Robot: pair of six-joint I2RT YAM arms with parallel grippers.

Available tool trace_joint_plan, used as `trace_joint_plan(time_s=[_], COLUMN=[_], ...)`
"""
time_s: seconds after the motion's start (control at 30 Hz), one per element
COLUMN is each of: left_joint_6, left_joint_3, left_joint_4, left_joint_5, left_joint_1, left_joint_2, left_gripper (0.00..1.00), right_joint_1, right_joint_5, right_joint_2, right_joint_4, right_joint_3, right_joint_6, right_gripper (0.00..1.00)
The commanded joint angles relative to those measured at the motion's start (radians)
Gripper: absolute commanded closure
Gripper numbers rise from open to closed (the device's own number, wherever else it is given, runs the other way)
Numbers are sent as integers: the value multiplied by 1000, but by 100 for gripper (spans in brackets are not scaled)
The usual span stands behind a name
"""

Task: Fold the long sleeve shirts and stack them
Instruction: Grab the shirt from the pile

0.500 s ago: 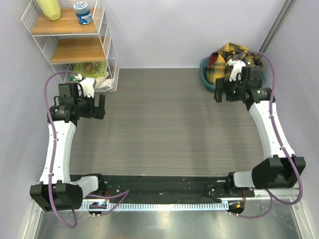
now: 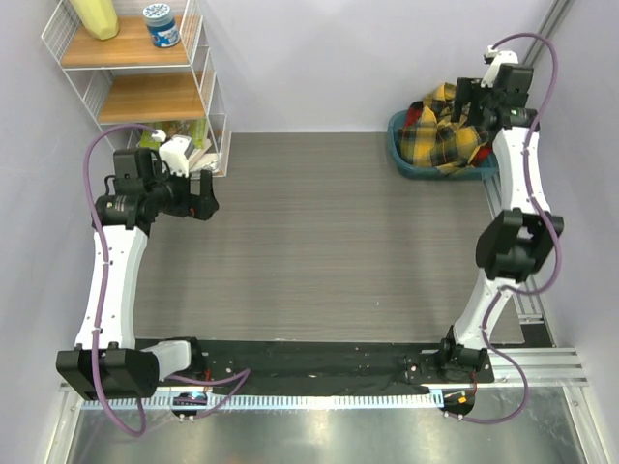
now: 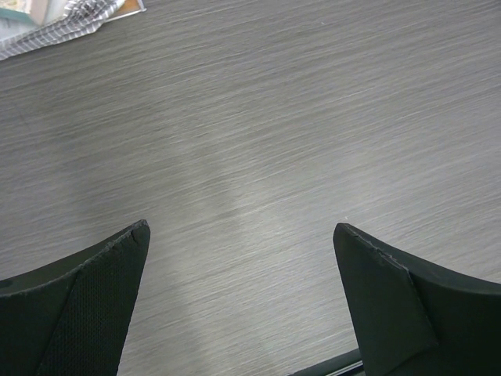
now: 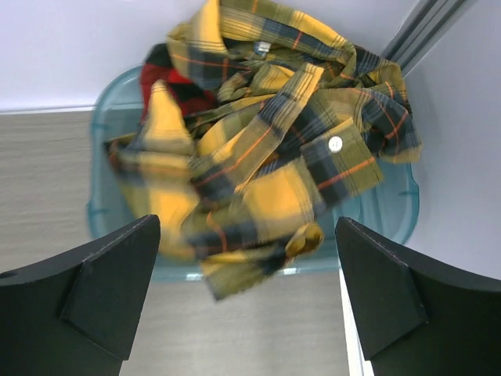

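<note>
My right gripper isn't ready to close yet. It first needs to come down into the teal basin onto the plaid shirt's cuff (image 2: 470, 136) (image 4: 338, 160) beside the white button.
A yellow-and-black plaid shirt (image 2: 447, 130) lies crumpled in a teal basin (image 2: 398, 147) at the back right corner. In the right wrist view the yellow shirt (image 4: 266, 157) fills the basin (image 4: 391, 204), and a red-and-black shirt (image 4: 168, 82) shows beneath it at the back left. My right gripper (image 2: 476, 97) is raised above the basin, open and empty; in its wrist view the right gripper (image 4: 246, 235) hovers over the shirt's near edge. My left gripper (image 2: 205, 197) is open and empty above the bare table at the left, as its wrist view (image 3: 241, 235) shows.
A wire shelf unit (image 2: 145, 68) with wooden boards stands at the back left, holding a yellow object and a blue jar with a whitish lid. Papers (image 3: 63, 23) lie at its foot. A metal rail (image 2: 527, 290) runs along the table's right edge. Walls close the back and right.
My right arm has risen and swung back, so its gripper now sits above the basin. My left gripper has shifted slightly right and up.
</note>
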State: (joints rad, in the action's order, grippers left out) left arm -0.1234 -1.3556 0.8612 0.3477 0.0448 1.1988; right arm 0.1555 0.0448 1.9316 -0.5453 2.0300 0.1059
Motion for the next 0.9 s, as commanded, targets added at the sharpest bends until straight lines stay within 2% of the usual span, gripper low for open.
trace_joint_plan(time_s=[0.0, 0.1, 0.37, 0.43, 0.47, 0.53, 0.57, 0.7, 0.87], left_joint_6=[13, 8, -2, -4, -5, -5, -2, 8, 41], left_joint_3=[-2, 9, 18, 16, 15, 6, 3, -16, -17], left_joint_4=[-50, -47, -28, -21, -19, -13, -14, -21, -45], left_joint_5=[34, 13, -7, -13, -16, -15, -15, -18, -13], left_joint_1=[-6, -6, -8, -8, -8, -6, -6, -8, -6], left_joint_2=[7, 5, 7, 8, 10, 8, 7, -18, -42], left_gripper=[0, 0, 0, 0, 0, 0, 0, 0, 0], right_joint_1=[7, 12, 12, 13, 13, 13, 13, 15, 15], right_joint_5=[-40, -103, -79, -68, -59, -18, -5, 136, 254], right_joint_2=[182, 294, 481, 492, 486, 460, 419, 242, 37], right_joint_4=[50, 100, 223, 223, 223, 225, 223, 243, 375], right_joint_3=[160, 217, 274, 295, 312, 328, 338, 346, 338], right_joint_6=[-5, 0, 21, 21, 18, 9, -14, -99, -265], right_gripper=[1, 0, 1, 34, 67, 95, 99, 99, 99])
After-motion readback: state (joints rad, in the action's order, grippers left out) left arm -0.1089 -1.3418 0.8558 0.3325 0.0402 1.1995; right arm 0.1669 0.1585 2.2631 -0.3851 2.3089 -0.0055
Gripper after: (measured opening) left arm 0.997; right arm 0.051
